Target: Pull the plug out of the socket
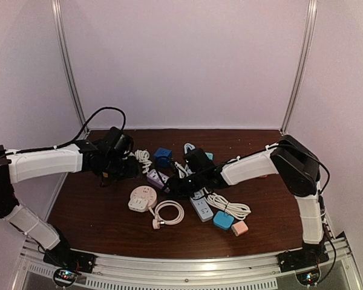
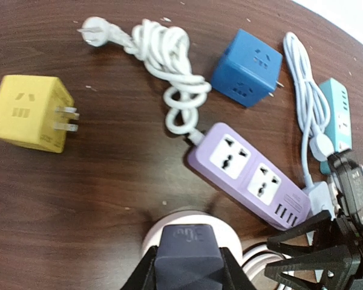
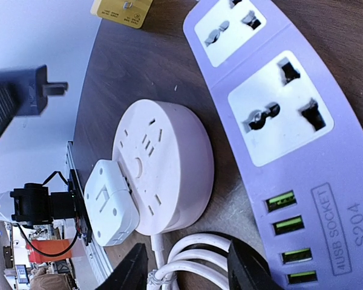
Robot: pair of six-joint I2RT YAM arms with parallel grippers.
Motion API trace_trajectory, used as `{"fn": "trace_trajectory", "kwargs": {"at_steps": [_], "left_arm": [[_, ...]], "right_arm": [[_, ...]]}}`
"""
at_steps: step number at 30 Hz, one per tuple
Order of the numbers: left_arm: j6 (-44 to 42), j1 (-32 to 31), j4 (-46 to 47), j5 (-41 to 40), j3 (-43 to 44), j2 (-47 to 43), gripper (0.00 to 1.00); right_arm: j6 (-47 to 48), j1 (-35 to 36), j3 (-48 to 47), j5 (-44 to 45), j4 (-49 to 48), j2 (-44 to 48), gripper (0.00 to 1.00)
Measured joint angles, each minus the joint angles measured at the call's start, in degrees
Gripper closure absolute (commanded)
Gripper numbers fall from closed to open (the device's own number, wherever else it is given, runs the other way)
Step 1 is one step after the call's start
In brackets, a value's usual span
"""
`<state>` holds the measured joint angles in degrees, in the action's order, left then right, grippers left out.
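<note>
The left gripper carries the plug down to bare tabletop below it and to its left in the top view next, clear of sockets, and releases it.
My left gripper is shut on a dark grey plug and holds it in the air above the round white socket. In the right wrist view the plug hangs free at the upper left with its prongs bare. The round socket lies on the table with a white cube adapter still plugged into its side. My right gripper is open, its fingers astride a coiled white cord between the round socket and the purple power strip. In the top view the left gripper and right gripper flank the socket.
A yellow cube adapter, a blue cube adapter, a knotted white cord and a teal strip lie beyond. A white strip, a blue adapter and a pink adapter lie at the front right.
</note>
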<state>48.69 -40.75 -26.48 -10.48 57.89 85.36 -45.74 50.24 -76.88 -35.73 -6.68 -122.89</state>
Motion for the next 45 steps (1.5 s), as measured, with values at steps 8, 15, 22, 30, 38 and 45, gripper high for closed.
{"fn": "trace_trajectory", "kwargs": {"at_steps": [8,15,22,30,38,45], "left_arm": [[3.9,7.3,-7.4,-8.3,-7.2,-11.3,0.93],[6.4,15.9,-10.5,-8.4,-15.6,-15.4,0.90],[4.9,19.3,-4.7,-4.9,-19.3,-15.8,0.85],[0.9,19.5,7.7,-3.0,-24.8,-15.8,0.78],[-1.9,19.4,15.7,-2.5,-27.8,-15.8,0.71],[-2.5,19.2,18.7,-2.4,-30.0,-15.8,0.70]], "right_arm": [[2.4,0.1,0.0,0.6,1.9,2.4,0.32],[4.0,0.2,-0.7,0.8,3.1,3.9,0.26],[5.3,0.2,-0.9,0.8,4.2,3.9,0.26],[5.7,0.3,-0.9,1.2,4.9,4.1,0.26],[6.1,0.5,-0.9,1.3,5.0,4.1,0.26],[6.1,0.7,-0.9,1.3,5.0,4.1,0.26]]}}
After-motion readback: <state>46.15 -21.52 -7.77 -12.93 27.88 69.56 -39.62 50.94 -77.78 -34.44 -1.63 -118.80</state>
